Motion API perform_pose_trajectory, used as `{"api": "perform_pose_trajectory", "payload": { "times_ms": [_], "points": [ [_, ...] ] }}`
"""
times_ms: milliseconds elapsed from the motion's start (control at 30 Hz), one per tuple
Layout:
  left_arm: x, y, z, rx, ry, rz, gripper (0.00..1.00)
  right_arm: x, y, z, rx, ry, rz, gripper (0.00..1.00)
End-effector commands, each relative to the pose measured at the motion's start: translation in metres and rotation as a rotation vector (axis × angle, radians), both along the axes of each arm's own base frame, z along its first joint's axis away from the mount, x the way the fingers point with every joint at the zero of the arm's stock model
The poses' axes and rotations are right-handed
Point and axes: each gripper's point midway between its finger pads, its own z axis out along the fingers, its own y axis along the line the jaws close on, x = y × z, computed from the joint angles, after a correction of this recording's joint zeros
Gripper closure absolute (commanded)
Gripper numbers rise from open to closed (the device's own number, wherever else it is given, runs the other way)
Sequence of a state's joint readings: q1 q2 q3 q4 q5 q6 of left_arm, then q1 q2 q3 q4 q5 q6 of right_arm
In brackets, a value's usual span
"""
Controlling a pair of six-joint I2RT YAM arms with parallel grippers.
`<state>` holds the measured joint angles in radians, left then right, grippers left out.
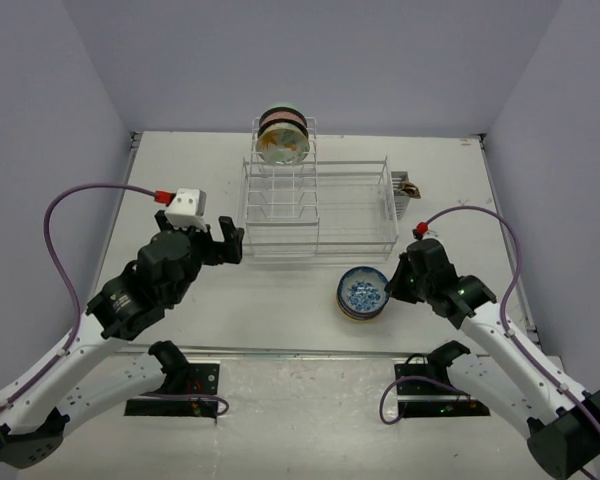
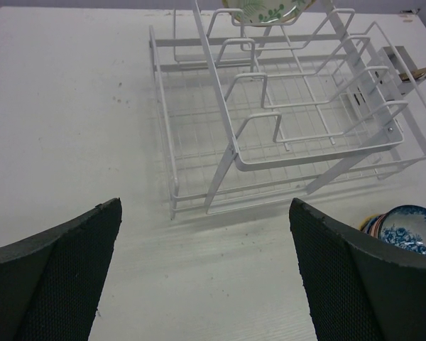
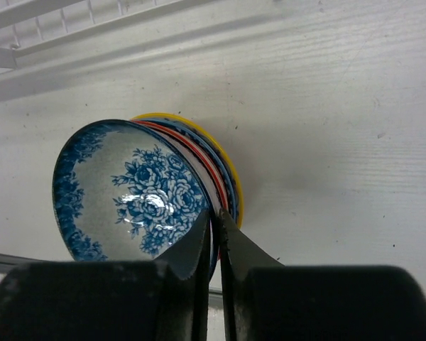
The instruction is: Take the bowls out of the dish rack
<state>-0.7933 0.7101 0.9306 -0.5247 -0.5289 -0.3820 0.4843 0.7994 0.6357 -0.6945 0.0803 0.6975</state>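
My left gripper is due to go up and outward next and turn onto the rim of the pale front bowl, as the other racked bowls are behind it.
The dish rack (image 1: 318,205) stands at the middle back of the table. Upright in its far left slots are bowls (image 1: 283,137), the front one pale with a green pattern (image 2: 266,8). In front of the rack's right end, a stack of bowls (image 1: 363,292) lies on the table with a blue-white floral bowl (image 3: 128,192) on top, red, blue and yellow rims (image 3: 231,177) under it. My right gripper (image 3: 214,217) is shut on the right rim of that floral bowl. My left gripper (image 2: 204,206) is open over bare table, short of the rack's (image 2: 284,135) front left corner.
A small dark and brown object (image 1: 408,188) sits against the rack's right end. The table's back edge (image 1: 310,133) meets the wall just behind the racked bowls. The stack (image 2: 412,227) lies to the right of my left gripper.
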Motion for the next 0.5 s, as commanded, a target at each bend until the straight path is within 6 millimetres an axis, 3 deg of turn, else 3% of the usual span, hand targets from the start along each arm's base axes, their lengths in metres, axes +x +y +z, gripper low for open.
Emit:
{"api": "perform_pose_trajectory", "payload": {
  "times_ms": [0, 267, 400, 467],
  "points": [
    [0.002, -0.007, 0.032, -0.052, -0.062, -0.025, 0.0, 0.006, 0.0, 0.005, -0.01, -0.002, -0.019, 0.97],
    [0.008, -0.022, 0.043, -0.075, -0.071, -0.065, 0.0, 0.004, 0.002, 0.005, 0.003, -0.003, -0.006, 1.0],
    [0.019, -0.031, 0.061, -0.084, -0.102, -0.061, 0.0, 0.004, 0.004, 0.012, 0.016, -0.02, 0.002, 0.81],
    [0.027, -0.034, 0.075, -0.072, -0.121, -0.05, 0.0, 0.004, 0.004, 0.025, 0.027, -0.042, 0.009, 0.77]
  ]
}}
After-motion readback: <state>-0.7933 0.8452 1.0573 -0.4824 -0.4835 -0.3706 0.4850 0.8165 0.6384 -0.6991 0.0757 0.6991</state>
